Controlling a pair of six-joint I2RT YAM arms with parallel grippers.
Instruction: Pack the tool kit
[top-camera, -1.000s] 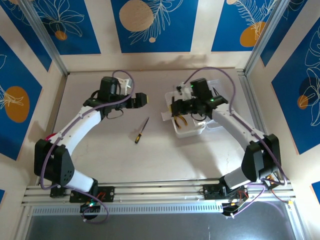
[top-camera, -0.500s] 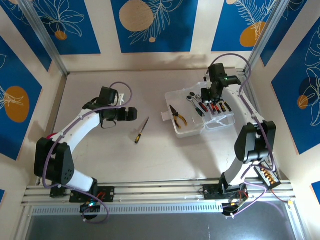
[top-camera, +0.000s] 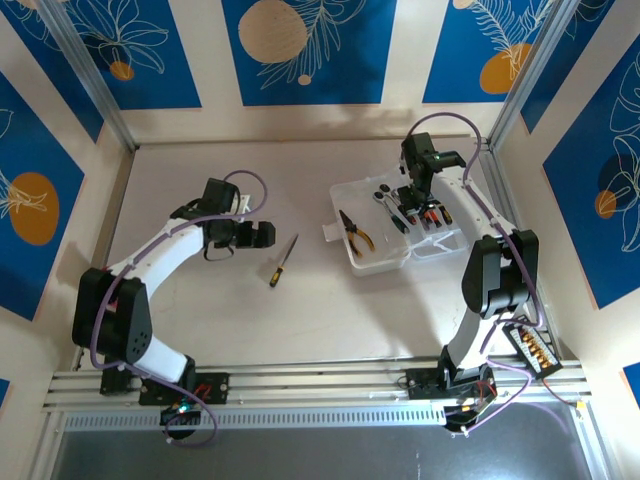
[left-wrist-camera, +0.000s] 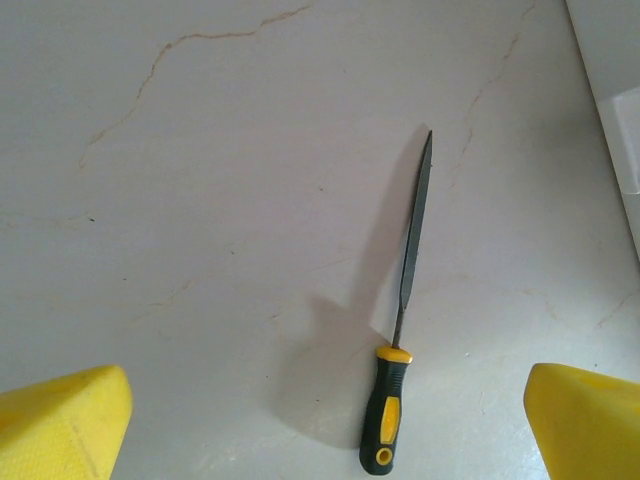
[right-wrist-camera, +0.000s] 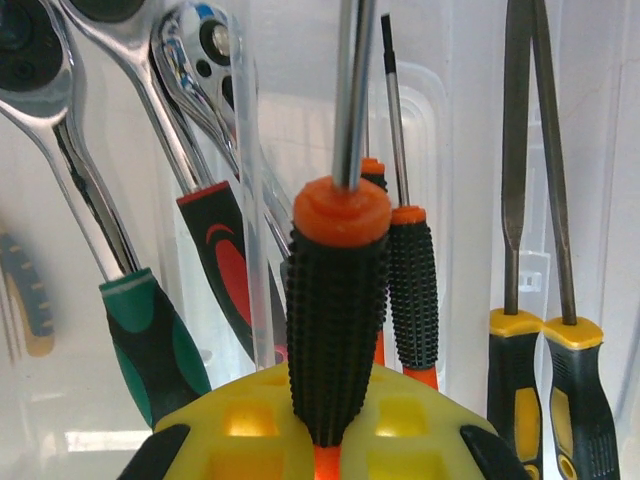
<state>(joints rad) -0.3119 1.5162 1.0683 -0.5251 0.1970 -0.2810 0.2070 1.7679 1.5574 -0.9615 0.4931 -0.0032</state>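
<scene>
My left gripper lowers and comes back onto the black and yellow handle (top-camera: 276, 278) (left-wrist-camera: 384, 420) next, as the handle lies below its open fingers and nearer my base.
A thin file-like tool (top-camera: 283, 261) with a black and yellow handle (left-wrist-camera: 384, 420) lies alone on the table. My left gripper (top-camera: 266, 233) hovers just left of it, open, its yellow fingers (left-wrist-camera: 65, 420) standing wide on either side of the handle without touching it. The clear plastic box (top-camera: 345, 255) holds yellow-handled pliers (top-camera: 354, 229) and a row of tools. Over the box's back right part, my right gripper (top-camera: 417, 192) is shut on a black and orange screwdriver (right-wrist-camera: 336, 320). Below it lie three ratchets (right-wrist-camera: 95, 210), two more screwdrivers and two yellow-handled tools (right-wrist-camera: 515, 300).
The box's white corner (left-wrist-camera: 615, 60) edges into the left wrist view at the upper right. A clear lid part (top-camera: 445, 245) sticks out at the box's right side. A small rack of orange bits (top-camera: 531, 349) sits by the right arm's base. Metal frame posts stand at the back corners.
The right arm swung from over the box's left half to its back right part, uncovering the tools inside. The left gripper moved nearer and lower beside the loose tool.
</scene>
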